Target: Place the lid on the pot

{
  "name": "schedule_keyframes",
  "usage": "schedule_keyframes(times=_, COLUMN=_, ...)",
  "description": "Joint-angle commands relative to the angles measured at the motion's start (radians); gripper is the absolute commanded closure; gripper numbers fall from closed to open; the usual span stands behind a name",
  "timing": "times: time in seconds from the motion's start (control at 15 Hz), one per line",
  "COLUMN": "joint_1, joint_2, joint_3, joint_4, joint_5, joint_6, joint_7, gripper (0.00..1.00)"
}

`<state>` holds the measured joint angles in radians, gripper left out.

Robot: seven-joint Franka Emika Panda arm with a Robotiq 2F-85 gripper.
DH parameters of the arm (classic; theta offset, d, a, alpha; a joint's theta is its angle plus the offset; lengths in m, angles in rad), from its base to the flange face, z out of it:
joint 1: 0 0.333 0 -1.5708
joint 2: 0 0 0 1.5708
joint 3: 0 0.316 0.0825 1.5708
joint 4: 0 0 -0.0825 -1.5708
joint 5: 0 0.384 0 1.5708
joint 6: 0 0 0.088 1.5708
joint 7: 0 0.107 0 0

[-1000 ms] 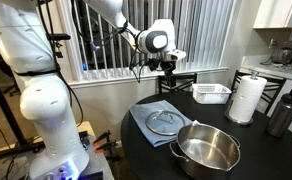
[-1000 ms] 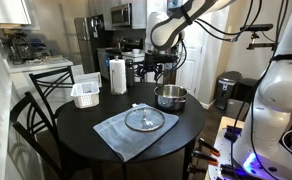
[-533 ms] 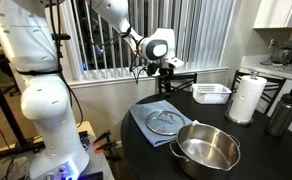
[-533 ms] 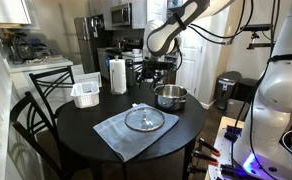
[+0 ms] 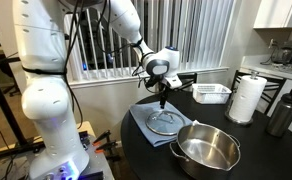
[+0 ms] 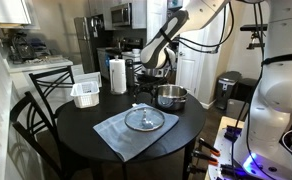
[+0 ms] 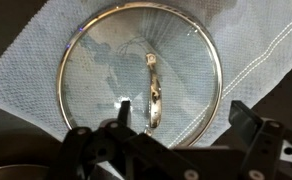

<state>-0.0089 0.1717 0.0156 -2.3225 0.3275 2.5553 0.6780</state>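
The slim metal handle [image 6: 144, 119] [image 7: 153, 85] lies below the robot's gripper, between its spread fingers, so next the gripper will lower its fingers around the handle and close.
The round glass lid [image 5: 164, 121] with a thin metal rim lies flat on a blue-grey cloth [image 5: 138, 117]. It also shows in the other exterior view [image 6: 144, 120]. In the wrist view the lid [image 7: 106, 70] takes up the middle of the frame, with a slim metal handle [image 7: 153, 85] at its centre and cloth around it. The shiny steel pot [image 5: 208, 148] stands uncovered beside the cloth, also seen in an exterior view [image 6: 170, 97]. My gripper [image 5: 162, 90] hangs open and empty above the lid, not touching it. Its two fingers [image 7: 186, 120] are spread over the lid's near rim.
A white tray [image 5: 211, 93], a paper towel roll [image 5: 247, 98] and a dark bottle [image 5: 281, 112] stand on the round black table [image 6: 81, 125]. A black chair [image 6: 41, 85] stands at the table's side. Window blinds are behind.
My gripper has come down from high over the back of the table to a spot over the lid. The lid and the pot have not moved.
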Motion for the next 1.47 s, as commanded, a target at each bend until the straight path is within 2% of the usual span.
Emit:
schedule_keyframes(times=0.0, joint_1=0.0, joint_2=0.094, joint_3=-0.021, joint_4=0.036, joint_5=0.072, joint_6=0.028, joint_7=0.016, gripper=0.0)
schedule_keyframes(times=0.4, joint_1=0.018, joint_2=0.165, joint_3=-0.052, joint_4=0.066, joint_5=0.047, joint_6=0.017, joint_7=0.045, gripper=0.0)
schedule_keyframes(times=0.87, joint_1=0.04, joint_2=0.177, joint_3=-0.067, joint_4=0.071, joint_5=0.028, joint_6=0.031, joint_7=0.084, gripper=0.01)
schedule_keyframes(times=0.93, joint_1=0.047, joint_2=0.176, joint_3=-0.072, joint_4=0.067, joint_5=0.019, joint_6=0.04, joint_7=0.093, gripper=0.25)
schedule_keyframes(times=1.07, joint_1=0.055, joint_2=0.173, joint_3=-0.077, joint_4=0.062, joint_5=0.012, joint_6=0.047, joint_7=0.105, gripper=0.3)
schedule_keyframes(times=1.4, joint_1=0.069, joint_2=0.171, joint_3=-0.085, joint_4=0.059, joint_5=0.001, joint_6=0.06, joint_7=0.125, gripper=0.64)
